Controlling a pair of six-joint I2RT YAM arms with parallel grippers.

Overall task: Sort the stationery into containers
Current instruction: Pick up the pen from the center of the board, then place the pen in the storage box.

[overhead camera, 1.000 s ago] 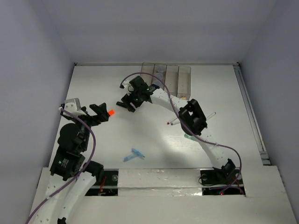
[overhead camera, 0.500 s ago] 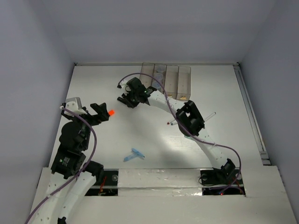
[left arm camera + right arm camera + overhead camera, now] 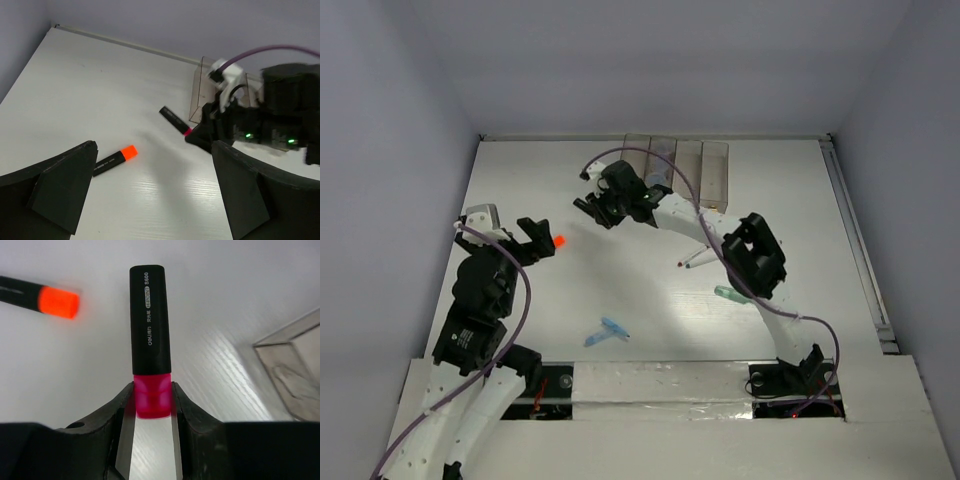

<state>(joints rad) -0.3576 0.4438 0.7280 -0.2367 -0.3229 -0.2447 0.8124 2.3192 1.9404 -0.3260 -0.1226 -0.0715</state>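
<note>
My right gripper carries the marker with the pink cap outward next and releases it over the nearest empty bin (image 3: 304,362), outward and to the gripper's right in the top view.
My right gripper (image 3: 588,205) is shut on the pink cap of a black marker (image 3: 150,320), which sticks out ahead of the fingers (image 3: 187,415); it also shows in the left wrist view (image 3: 175,120). The gripper is just left of the row of clear-brownish bins (image 3: 685,165). An orange-capped black marker (image 3: 558,241) lies on the table (image 3: 115,158). My left gripper (image 3: 538,242) is open and empty right beside it. Two thin white pens (image 3: 695,260), a green piece (image 3: 730,295) and light-blue pieces (image 3: 608,330) lie on the table.
The bins stand against the back wall; a corner of one bin (image 3: 295,375) shows to the right of my right gripper. The right arm's elbow (image 3: 752,255) hangs over the pens. A rail (image 3: 855,240) runs along the table's right edge.
My right gripper has moved a little toward the back with the pink marker in it, and its elbow has swung right. The left arm has shifted only slightly.
</note>
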